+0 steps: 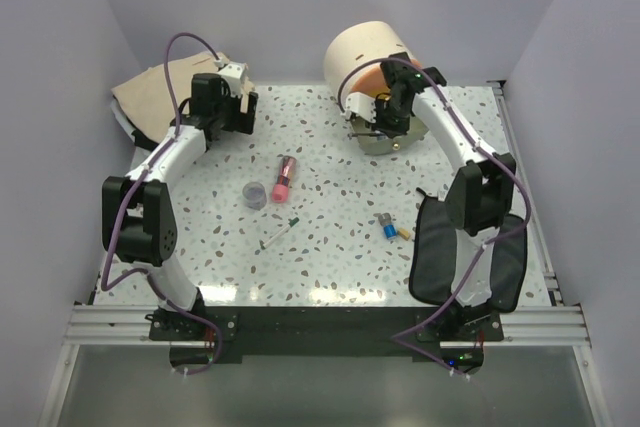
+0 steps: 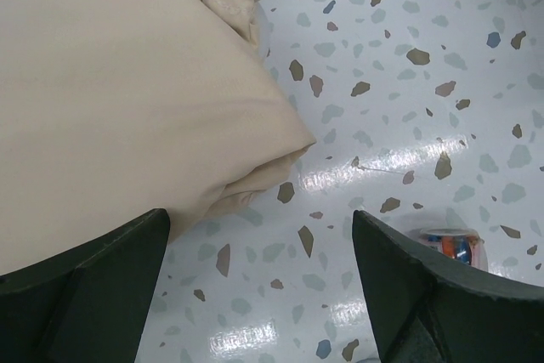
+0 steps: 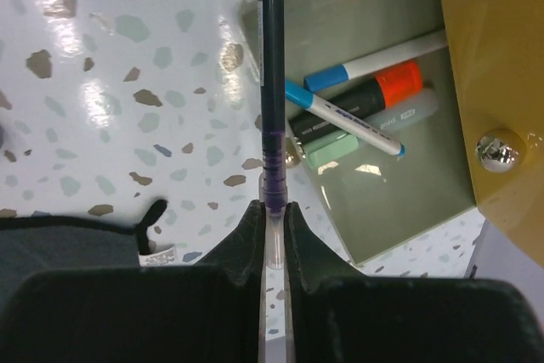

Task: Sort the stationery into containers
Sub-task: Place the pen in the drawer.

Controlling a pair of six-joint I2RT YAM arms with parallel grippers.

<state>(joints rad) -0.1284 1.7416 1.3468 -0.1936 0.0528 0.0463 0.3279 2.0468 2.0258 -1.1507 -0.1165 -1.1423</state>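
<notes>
The drawer's inside is below my right gripper and to its right in the wrist view, so I will lower the overhanging pen there and release it.
My right gripper (image 3: 272, 210) is shut on a thin dark purple pen (image 3: 273, 82) by its clear end, and the pen stands out along the left edge of the pulled-out drawer (image 3: 408, 210). In the drawer lie blue-capped pens (image 3: 340, 110), a black-and-orange highlighter (image 3: 374, 95) and a green piece (image 3: 327, 149). From above, the right gripper (image 1: 385, 125) is at the drawer of the cream box (image 1: 362, 50). My left gripper (image 2: 259, 218) hangs open over bare table at the back left (image 1: 238, 112). On the table lie a pink tube (image 1: 284, 177), a grey pot (image 1: 256, 194), a green-capped pen (image 1: 280, 232) and blue and yellow pieces (image 1: 391, 228).
A beige fabric bundle (image 2: 110, 99) lies just left of my left gripper. A small round clear item (image 2: 450, 244) sits by its right finger. The black pouch (image 1: 470, 257) lies under my right arm at the front right. The drawer front carries a knob (image 3: 500, 149).
</notes>
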